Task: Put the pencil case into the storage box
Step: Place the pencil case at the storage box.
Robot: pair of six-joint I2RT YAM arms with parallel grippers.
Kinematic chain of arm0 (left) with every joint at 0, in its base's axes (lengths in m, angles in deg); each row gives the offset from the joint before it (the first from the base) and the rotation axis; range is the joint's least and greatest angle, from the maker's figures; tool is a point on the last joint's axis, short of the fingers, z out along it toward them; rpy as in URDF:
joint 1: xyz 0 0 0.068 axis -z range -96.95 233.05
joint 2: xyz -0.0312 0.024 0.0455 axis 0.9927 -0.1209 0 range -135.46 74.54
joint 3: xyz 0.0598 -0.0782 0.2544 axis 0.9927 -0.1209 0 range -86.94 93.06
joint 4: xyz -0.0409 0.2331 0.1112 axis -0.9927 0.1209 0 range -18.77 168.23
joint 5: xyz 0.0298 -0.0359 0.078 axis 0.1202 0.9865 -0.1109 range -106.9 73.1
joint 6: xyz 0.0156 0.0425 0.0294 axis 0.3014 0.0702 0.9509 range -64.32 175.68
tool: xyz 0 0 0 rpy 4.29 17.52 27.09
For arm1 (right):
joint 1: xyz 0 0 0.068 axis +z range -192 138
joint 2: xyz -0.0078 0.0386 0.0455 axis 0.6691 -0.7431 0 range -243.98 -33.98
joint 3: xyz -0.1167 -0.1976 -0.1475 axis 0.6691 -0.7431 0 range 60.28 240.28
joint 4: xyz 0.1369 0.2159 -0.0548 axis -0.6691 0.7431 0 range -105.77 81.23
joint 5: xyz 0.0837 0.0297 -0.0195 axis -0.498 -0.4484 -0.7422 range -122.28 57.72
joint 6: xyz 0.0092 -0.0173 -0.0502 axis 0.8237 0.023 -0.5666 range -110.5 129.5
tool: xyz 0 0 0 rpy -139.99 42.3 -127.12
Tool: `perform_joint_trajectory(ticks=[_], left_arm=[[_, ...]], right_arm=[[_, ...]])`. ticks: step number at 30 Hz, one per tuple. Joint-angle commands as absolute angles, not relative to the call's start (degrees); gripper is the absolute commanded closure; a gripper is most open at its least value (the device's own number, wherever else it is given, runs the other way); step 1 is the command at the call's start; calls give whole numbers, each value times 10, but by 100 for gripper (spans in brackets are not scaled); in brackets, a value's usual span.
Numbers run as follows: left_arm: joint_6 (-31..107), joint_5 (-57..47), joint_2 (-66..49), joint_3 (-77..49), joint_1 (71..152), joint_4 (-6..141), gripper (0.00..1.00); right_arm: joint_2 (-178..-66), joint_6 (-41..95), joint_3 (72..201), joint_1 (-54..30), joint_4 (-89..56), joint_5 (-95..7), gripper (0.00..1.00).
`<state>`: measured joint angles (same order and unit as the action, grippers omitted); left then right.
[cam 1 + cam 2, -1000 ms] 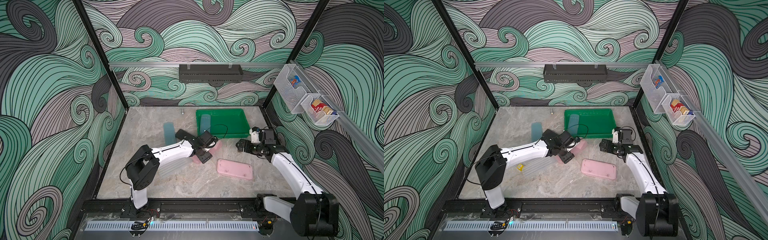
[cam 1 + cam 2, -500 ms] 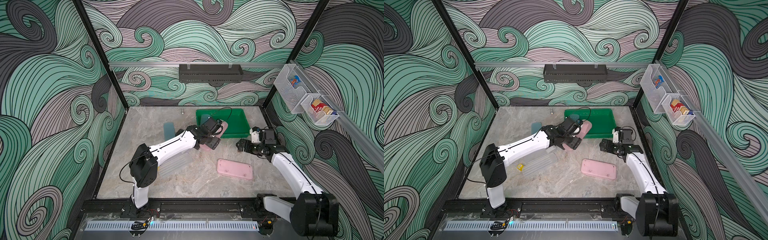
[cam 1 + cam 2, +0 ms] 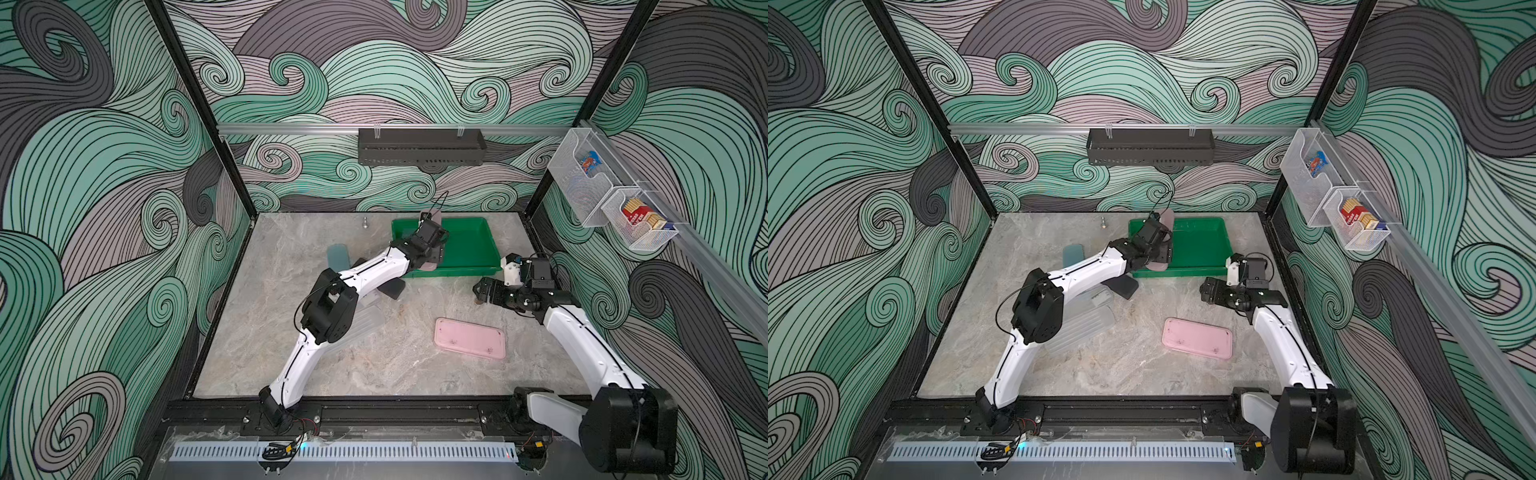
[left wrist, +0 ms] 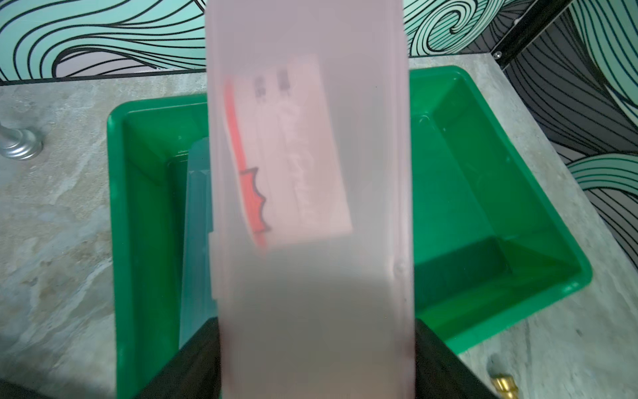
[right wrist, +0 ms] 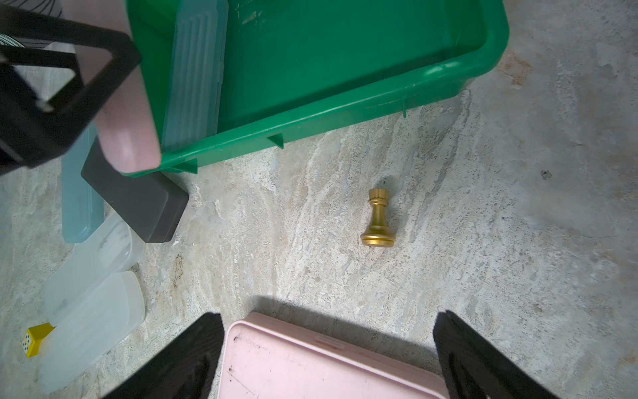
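I should move my left gripper outward and then down next, and release the pink case on the storage box's bare bottom beside the teal case. That bottom is below the gripper.
My left gripper is shut on a frosted pink pencil case, whose sides its black fingers clamp. The case hangs lengthwise above the left part of the green storage box, and its near end overhangs the front rim. A teal pencil case lies inside the box along the left wall. My right gripper is open, right of centre, hovering just behind a solid pink pencil case flat on the table, by the gold chess piece.
On the table left of the box lie a teal case, a dark grey case and clear cases. A gold chess piece, a silver one and a yellow die stand nearby. A dark shelf and mesh bins hang on the walls.
My left arm has lifted the frosted pink case off the middle of the table and carried it back over the box. The right arm has not moved.
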<state>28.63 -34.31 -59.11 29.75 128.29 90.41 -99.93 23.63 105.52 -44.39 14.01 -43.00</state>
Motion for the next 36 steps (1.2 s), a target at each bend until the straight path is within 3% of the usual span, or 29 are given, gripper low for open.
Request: perform_joint_trajectory(ticks=[1,9,26,28,32,36], left_arm=[[286,-362,-620,361,1280,843,37],[307,-361,-707,469,1276,860,37],[288,-346,-737,431,1269,862,32],[289,-341,-739,429,1269,859,25],[292,-334,-735,428,1269,869,2],[293,-343,-709,393,1272,857,1]], right_arm=[[-983,234,1055,-449,143,-439,1],[-994,232,1053,-450,136,-442,1],[-1001,231,1054,-450,134,-443,1],[-1002,231,1054,-450,132,-443,1],[-1003,231,1053,-450,133,-445,1],[-997,233,1050,-450,133,-445,1]])
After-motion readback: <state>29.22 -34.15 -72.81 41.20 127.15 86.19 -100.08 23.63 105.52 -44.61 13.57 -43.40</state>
